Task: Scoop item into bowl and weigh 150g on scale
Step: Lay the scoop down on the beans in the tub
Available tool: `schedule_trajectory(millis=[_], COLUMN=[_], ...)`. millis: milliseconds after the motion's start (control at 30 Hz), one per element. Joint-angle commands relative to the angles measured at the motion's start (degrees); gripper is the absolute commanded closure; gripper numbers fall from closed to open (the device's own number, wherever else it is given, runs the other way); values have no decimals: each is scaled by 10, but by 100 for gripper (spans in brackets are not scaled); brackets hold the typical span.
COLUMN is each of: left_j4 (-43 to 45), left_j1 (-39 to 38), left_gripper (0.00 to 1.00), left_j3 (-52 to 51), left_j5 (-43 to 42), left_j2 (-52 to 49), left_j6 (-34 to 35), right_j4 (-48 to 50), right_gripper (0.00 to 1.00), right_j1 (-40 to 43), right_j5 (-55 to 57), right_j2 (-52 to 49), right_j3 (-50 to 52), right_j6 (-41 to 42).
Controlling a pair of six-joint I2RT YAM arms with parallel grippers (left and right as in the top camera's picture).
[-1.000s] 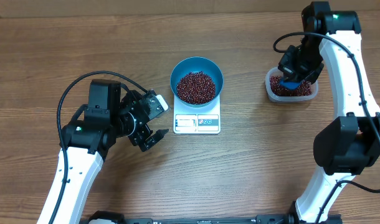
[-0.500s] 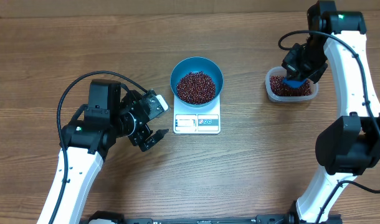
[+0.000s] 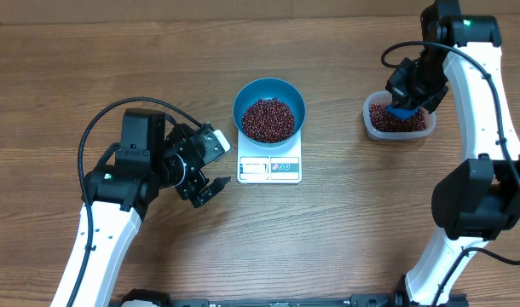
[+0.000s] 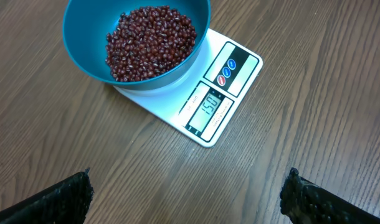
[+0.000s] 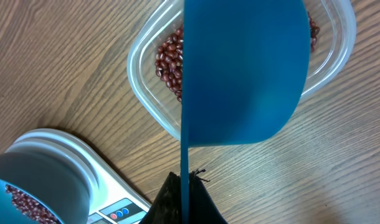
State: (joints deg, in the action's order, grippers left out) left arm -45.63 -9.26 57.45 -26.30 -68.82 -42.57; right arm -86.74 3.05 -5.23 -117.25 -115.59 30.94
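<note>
The right gripper lowers the small blue scoop over the clear tub (image 5: 146, 81) onto the tub's beans next.
The teal bowl (image 3: 237, 102) stands on the white scale (image 3: 270, 169), holding a heap of red-brown beans (image 3: 268, 119). In the left wrist view the bowl (image 4: 84, 56) and its beans (image 4: 149, 40) sit above the scale (image 4: 227, 68), whose display reads 150. My left gripper (image 3: 210, 189) is open over bare wood, left of the scale, with its fingertips (image 4: 81, 186) wide apart. My right gripper (image 3: 407, 101) is shut on the handle of a small blue scoop (image 5: 240, 74). It holds the scoop over a clear tub (image 5: 146, 81) of beans (image 5: 168, 62).
The clear tub (image 3: 399, 130) sits at the far right of the wooden table. The right arm's column (image 3: 473, 205) rises along the right edge. The left arm's body and cable (image 3: 124, 170) take up the left middle.
The right gripper has shifted slightly toward the far edge with the scoop, still over the tub. The left arm, bowl and scale have not moved.
</note>
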Motion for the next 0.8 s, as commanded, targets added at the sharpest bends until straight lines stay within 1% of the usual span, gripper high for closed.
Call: schedule_trajectory(millis=[0,133,333,700,733,767], left_j4=[0,0,0,0,0,0], left_j1=[2,2,2,2,2,2], left_gripper=[0,1,0,0,0,0], left_j3=[-3,-3,-3,-3,-3,-3], left_j5=[-1,-1,-1,-1,-1,-1], left_j2=[-3,-3,-3,-3,-3,-3], left_j6=[-11,-11,-11,-11,-11,-11], right_j4=[5,14,48,52,51,50], right_gripper=[96,96,96,96,95,88], right_j1=[2,2,2,1,1,1], right_j5=[-7,-11,-37,-43,-43,-43], right_j2=[19,19,19,23,23,23], right_j3=[2,20,79,80,80,80], right_j6=[13,21,21,21,21,20])
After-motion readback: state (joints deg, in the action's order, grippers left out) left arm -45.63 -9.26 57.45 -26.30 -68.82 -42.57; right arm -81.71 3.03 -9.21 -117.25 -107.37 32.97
